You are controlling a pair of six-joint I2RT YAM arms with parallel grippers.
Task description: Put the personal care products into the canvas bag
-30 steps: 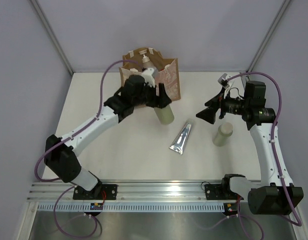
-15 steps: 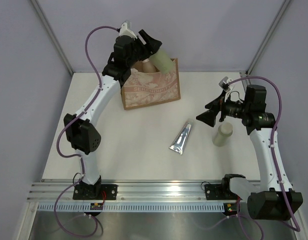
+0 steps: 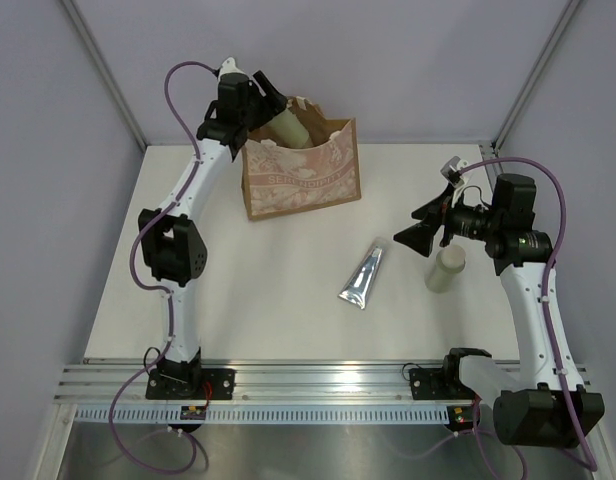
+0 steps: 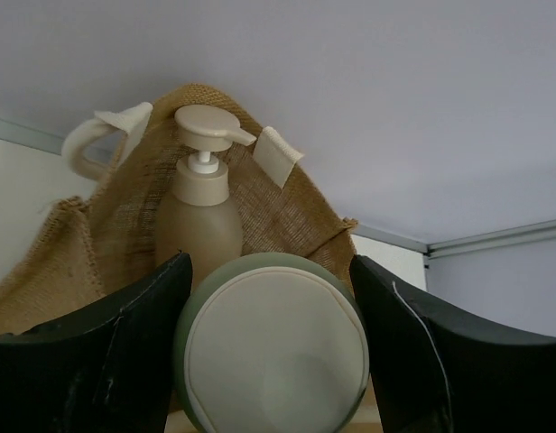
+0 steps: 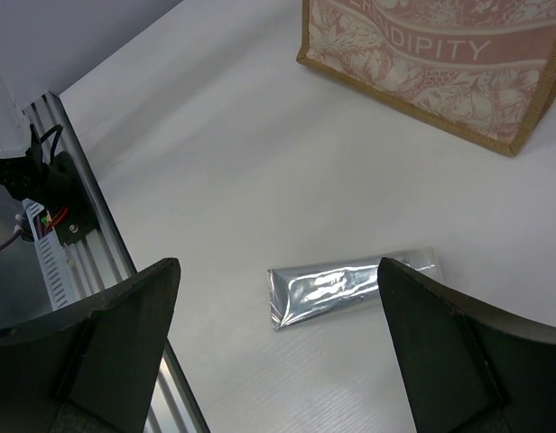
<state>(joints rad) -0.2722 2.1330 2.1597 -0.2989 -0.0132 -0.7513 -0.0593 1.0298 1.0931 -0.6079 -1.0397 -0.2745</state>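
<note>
The bag's opening is below my left gripper and to its right in the top view. I will move that way, lower the bottle into the bag and release it.
My left gripper (image 3: 269,100) is shut on a beige bottle (image 3: 290,128) and holds it tilted in the open mouth of the jute bag (image 3: 306,175) at the back of the table. In the left wrist view the bottle's round end (image 4: 273,354) sits between both fingers, and a beige pump bottle (image 4: 200,212) stands inside the jute bag (image 4: 291,212). My right gripper (image 3: 420,230) is open and empty above the table. A silver tube (image 3: 363,275) lies below it, also in the right wrist view (image 5: 346,283). Another beige bottle (image 3: 445,268) stands just right of that gripper.
The bag's floral front (image 5: 440,54) shows at the top of the right wrist view. A metal rail (image 3: 318,385) with both arm bases runs along the table's near edge. Grey walls close in the back and sides.
My left gripper has carried the bottle back over the bag, then left and down into the bag's mouth. The right arm has hardly moved.
</note>
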